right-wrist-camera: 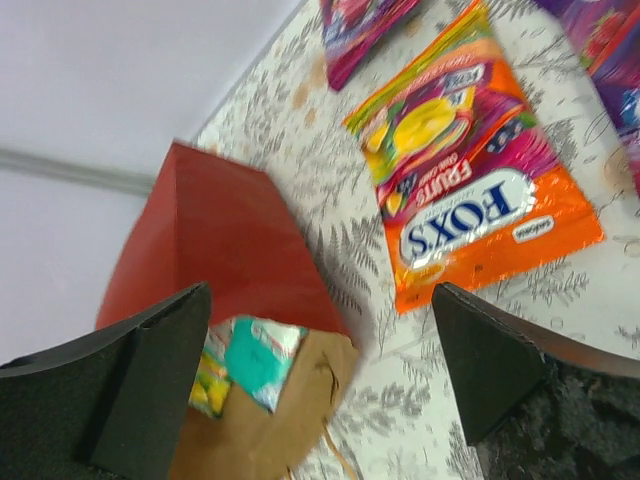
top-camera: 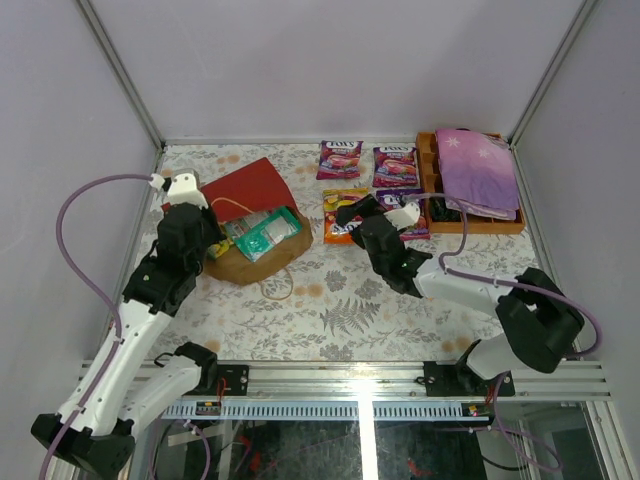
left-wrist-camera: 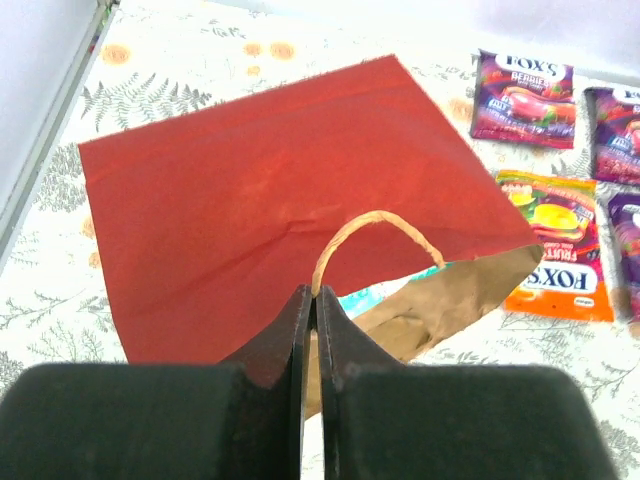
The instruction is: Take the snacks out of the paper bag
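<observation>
The exposed end of the green-teal pouch shows in the opening of the bag. I will move my right gripper down and to the left in the top view and close it on that end.
The red paper bag lies on its side at the left, its brown mouth facing me. A green-teal pouch shows in the mouth. My left gripper is at the mouth and shut on the bag's beige cord handle; its tips pinch the cord. An orange pouch and purple pouches lie on the table. My right gripper hovers open and empty over the orange pouch; the green-teal pouch shows between its fingers.
A brown wooden tray at the back right holds a folded purple cloth. Another purple pouch lies next to the tray. The bag's second cord handle lies loose on the floral tablecloth.
</observation>
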`<state>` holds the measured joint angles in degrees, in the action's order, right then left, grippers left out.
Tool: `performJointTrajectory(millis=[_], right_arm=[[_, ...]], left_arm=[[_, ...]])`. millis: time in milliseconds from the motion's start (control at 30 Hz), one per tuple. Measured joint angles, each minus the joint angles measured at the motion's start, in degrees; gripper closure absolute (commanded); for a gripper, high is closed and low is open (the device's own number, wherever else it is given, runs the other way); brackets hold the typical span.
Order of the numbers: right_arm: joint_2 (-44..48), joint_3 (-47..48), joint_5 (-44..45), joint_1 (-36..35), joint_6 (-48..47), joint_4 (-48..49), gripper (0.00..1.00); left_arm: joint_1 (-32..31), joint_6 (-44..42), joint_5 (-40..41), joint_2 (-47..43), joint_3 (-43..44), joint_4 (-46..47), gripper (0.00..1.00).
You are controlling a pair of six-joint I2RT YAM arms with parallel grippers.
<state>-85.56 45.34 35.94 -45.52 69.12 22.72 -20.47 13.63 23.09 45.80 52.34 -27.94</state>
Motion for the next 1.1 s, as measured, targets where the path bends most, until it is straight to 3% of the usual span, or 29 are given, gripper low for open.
performJointTrajectory(millis=[200,367,533,700,900,1100], right_arm=[[5.5,-3.9,-2.8,-7.1,-11.1,-0.1,0.05],[7.1,-9.9,-1.2,-18.1,-20.9,5.2,0.06],[-0.1,-6.7,-1.2,-25.1,-27.7,7.5,0.06],[-5.9,-4.2,-3.7,-26.2,-30.9,10.3,0.06],[-11.6,0.4,-7.4,-26.7,-30.8,16.5,0.05],[-20.9,1.8,-6.0,-26.4,-18.4,28.0,0.12]], left_arm=[[0.0,-0.7,1.2,4.4,5.8,-0.2,1.0],[0.0,-2.4,1.9,5.0,6.8,-0.7,1.0],[0.0,-2.5,3.4,2.9,5.7,-1.7,1.0],[0.0,-1.2,4.8,-1.1,2.7,-2.4,1.0],[0.0,-0.5,5.3,-2.0,-0.9,-2.0,1.0],[0.0,-0.5,4.9,-1.7,-3.3,-1.7,1.0]])
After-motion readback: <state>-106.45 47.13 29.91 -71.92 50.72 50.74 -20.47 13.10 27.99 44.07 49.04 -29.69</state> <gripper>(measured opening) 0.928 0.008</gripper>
